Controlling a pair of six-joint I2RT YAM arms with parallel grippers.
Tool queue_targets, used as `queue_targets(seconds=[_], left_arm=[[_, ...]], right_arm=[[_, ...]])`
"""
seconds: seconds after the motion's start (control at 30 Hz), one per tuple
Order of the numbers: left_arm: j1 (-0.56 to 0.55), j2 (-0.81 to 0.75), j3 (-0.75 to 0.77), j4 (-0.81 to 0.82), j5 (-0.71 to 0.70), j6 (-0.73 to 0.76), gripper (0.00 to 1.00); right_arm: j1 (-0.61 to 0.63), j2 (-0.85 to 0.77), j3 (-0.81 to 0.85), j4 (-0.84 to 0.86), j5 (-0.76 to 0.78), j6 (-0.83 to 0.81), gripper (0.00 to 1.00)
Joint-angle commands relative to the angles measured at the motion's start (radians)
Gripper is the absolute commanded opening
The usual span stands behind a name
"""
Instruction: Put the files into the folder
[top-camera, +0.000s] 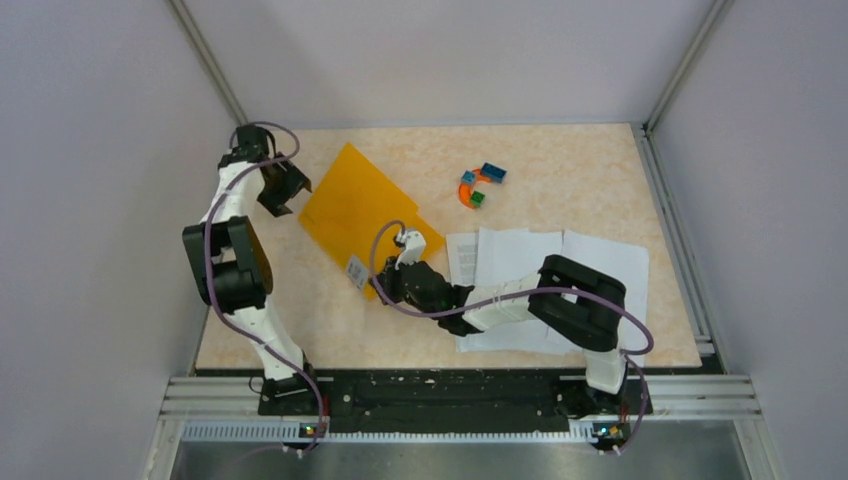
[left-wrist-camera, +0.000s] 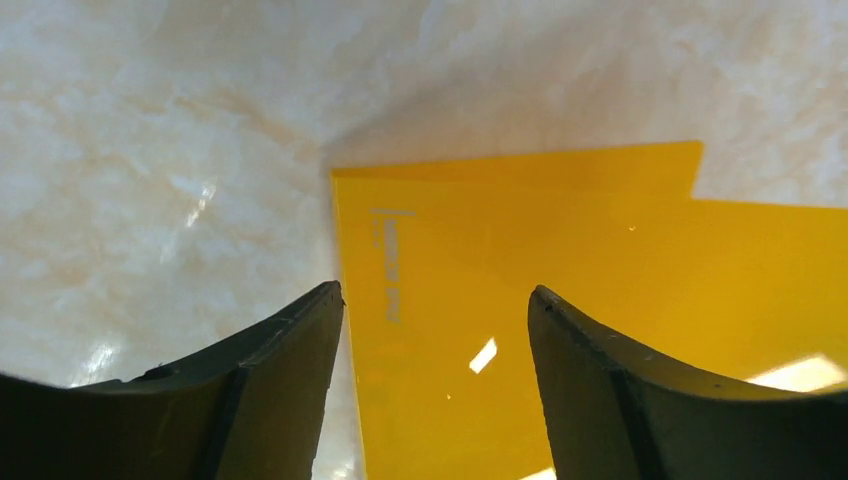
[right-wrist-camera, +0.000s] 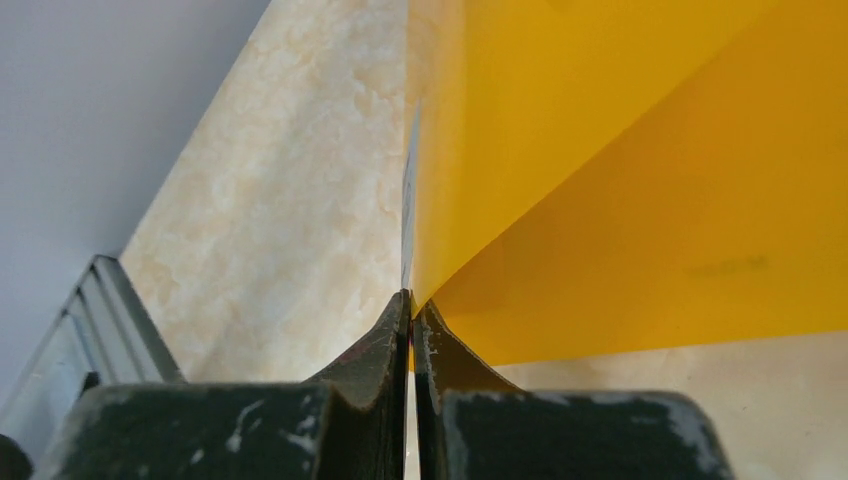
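Note:
My left gripper should go up and turn onto the lifted edge of the folder's top cover (right-wrist-camera: 560, 110), because my right gripper holds that cover lifted off the folder's lower leaf.
The orange folder (top-camera: 360, 205) lies slantwise at the middle left of the table, with a small white label (top-camera: 355, 268) at its near corner. My right gripper (top-camera: 385, 283) is shut on the near edge of the folder's top cover (right-wrist-camera: 560, 110) and holds it lifted off the lower leaf (right-wrist-camera: 700, 250). My left gripper (top-camera: 285, 205) is open and empty, hovering over the folder's far left corner (left-wrist-camera: 480, 250). The white paper files (top-camera: 545, 265) lie spread on the table at the right, partly under my right arm.
Small colourful blocks and an orange curved piece (top-camera: 478, 186) sit at the back middle of the table. Grey walls enclose the table on three sides. A metal rail (top-camera: 450, 385) runs along the near edge.

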Motion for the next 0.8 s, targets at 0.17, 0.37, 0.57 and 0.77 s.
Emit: queue_targets(seconds=[0.17,0.37,0.57,0.77], left_arm=[[-0.02,-0.361,-0.014,-0.11,-0.13,-0.181,0.77],[-0.086,-0.476,0.009,-0.159,-0.138,-0.214,0.81],[-0.16,-0.507,0.011,-0.191,-0.132,-0.213,0.83],[-0.179,-0.539,-0.025,-0.209,-0.126,-0.187,0.82]], right_arm=[[0.106,-0.058,0.132,-0.055,0.227,-0.489,0.0],[0.155,-0.022,0.159,-0.027,0.298,-0.692,0.0],[0.201,0.02,0.181,0.012,0.353,-0.858,0.0],[0.234,0.059,0.192,0.036,0.391,-0.949,0.0]])
